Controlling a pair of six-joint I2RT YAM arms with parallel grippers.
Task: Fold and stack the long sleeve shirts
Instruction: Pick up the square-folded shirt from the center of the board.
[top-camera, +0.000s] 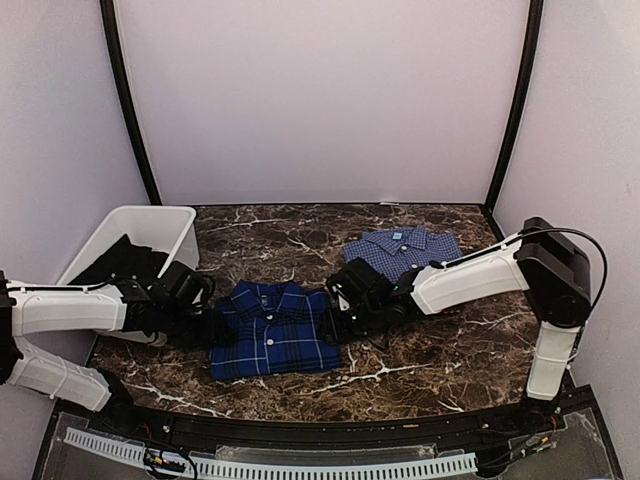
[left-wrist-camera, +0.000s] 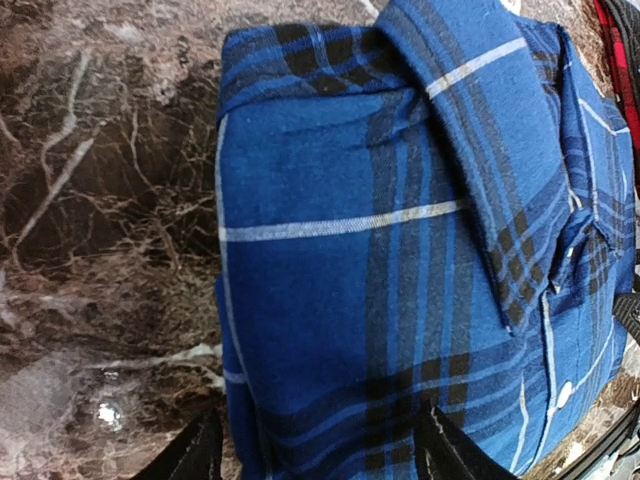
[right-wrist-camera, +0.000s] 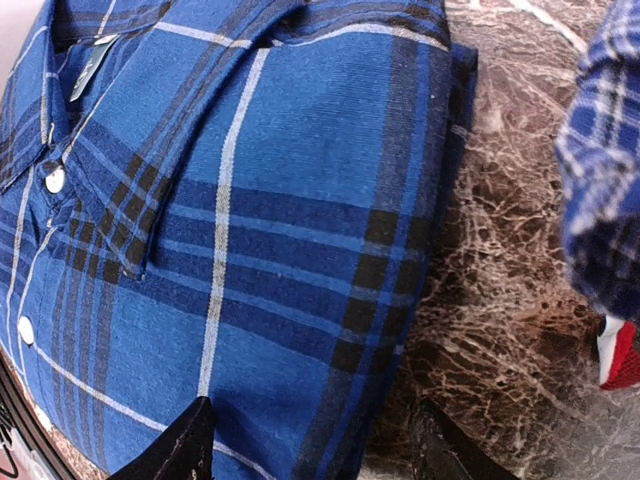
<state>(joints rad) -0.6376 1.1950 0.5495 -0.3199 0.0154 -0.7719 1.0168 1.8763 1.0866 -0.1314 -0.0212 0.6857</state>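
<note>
The left gripper will next go slightly lower and a little further along onto the plaid shirt's edge (top-camera: 215, 347) (left-wrist-camera: 250, 435) nearest the white bin and close there, since its open fingers are already on both sides of that edge.
The deep-blue plaid shirt (top-camera: 272, 328) lies folded, collar up, on the marble table. My left gripper (top-camera: 213, 326) is at its left edge. In the left wrist view (left-wrist-camera: 320, 455) the jaws are open and straddle that edge of the plaid shirt (left-wrist-camera: 400, 250). My right gripper (top-camera: 336, 314) is at its right edge, open (right-wrist-camera: 312, 452), one finger over the plaid shirt (right-wrist-camera: 250, 220), the other over the table. The lighter blue fine-check shirt (top-camera: 402, 250) lies folded behind the right arm. A strip of red cloth (left-wrist-camera: 622, 50) shows past the plaid shirt; it is hidden in the top view.
A white bin (top-camera: 150, 222) with dark cloth in it stands at the back left, beside the left arm. The fine-check shirt (right-wrist-camera: 600, 200) is close to the right of my right gripper, with a red and white bit (right-wrist-camera: 620, 355) below it. Bare marble (top-camera: 420, 350) lies at the front right.
</note>
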